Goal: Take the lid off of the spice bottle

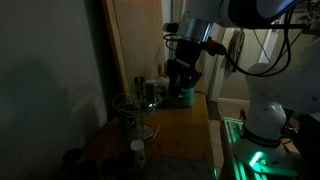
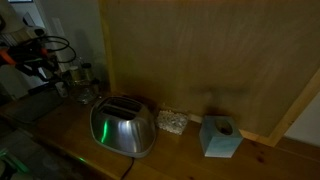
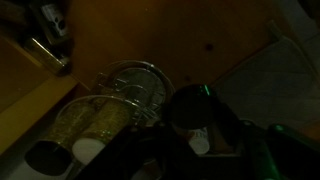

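Note:
I will move over the gray mat [image 1: 178,169] [image 3: 268,92], go down and let go of the lid, because the mat is bare and lies below my gripper, to its right in the wrist view.
The scene is very dark. In an exterior view my gripper [image 1: 183,78] hangs high over the wooden counter, to the right of a cluster of small bottles [image 1: 150,92]. It also shows at the far left in an exterior view [image 2: 45,66], next to the bottles [image 2: 85,72]. In the wrist view a dark round thing [image 3: 198,108], perhaps a lid, sits between my dark fingers [image 3: 200,135], with a small white piece [image 3: 200,143] below it. I cannot tell whether the fingers grip it.
A wire stand with a glass [image 1: 133,110] and a white-capped bottle [image 1: 137,150] stand nearer the front. A silver toaster [image 2: 123,125], a small tray [image 2: 172,122] and a blue tissue box [image 2: 220,137] line the wooden back wall [image 2: 200,50].

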{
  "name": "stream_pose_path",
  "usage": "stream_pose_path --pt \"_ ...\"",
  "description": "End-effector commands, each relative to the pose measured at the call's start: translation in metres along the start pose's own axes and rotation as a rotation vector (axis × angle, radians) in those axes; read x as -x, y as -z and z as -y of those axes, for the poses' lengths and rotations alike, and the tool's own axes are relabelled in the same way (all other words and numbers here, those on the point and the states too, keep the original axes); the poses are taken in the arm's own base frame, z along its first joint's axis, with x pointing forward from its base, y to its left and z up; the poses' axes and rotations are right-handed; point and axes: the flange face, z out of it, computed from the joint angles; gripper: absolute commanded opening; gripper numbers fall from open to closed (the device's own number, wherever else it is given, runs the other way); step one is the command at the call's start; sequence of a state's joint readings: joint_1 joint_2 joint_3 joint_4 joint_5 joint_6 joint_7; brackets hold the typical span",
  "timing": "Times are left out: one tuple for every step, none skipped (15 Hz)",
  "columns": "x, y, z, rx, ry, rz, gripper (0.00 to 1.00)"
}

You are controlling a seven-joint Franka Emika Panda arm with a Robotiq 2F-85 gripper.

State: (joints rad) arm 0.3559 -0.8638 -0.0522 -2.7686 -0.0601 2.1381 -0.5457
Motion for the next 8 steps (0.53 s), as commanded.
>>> stream_pose_path --pt "-0.0179 -0.0168 0.0132 -0.036 0.182 -0.001 0.24" --pt "-0.0222 -0.0202 0.0174 -0.041 0.239 -0.002 0.24" --pt "-0.0258 -0.0219 0.0200 -0.036 0.283 -0.007 0.24" --pt "-0.0184 -0.0154 0.0172 -0.027 0.199 0.011 0.49" --pt "-0.0216 -0.0182 0.0197 -0.029 0.231 0.010 0.49" --pt "-0.0235 -0.0203 0.0208 -0.030 0.249 0.009 0.49" --pt "-0.0242 -0.0215 0.0210 -0.031 0.259 0.010 0.49" --pt "-0.0243 -0.0219 0.0209 -0.032 0.262 0.011 0.49"
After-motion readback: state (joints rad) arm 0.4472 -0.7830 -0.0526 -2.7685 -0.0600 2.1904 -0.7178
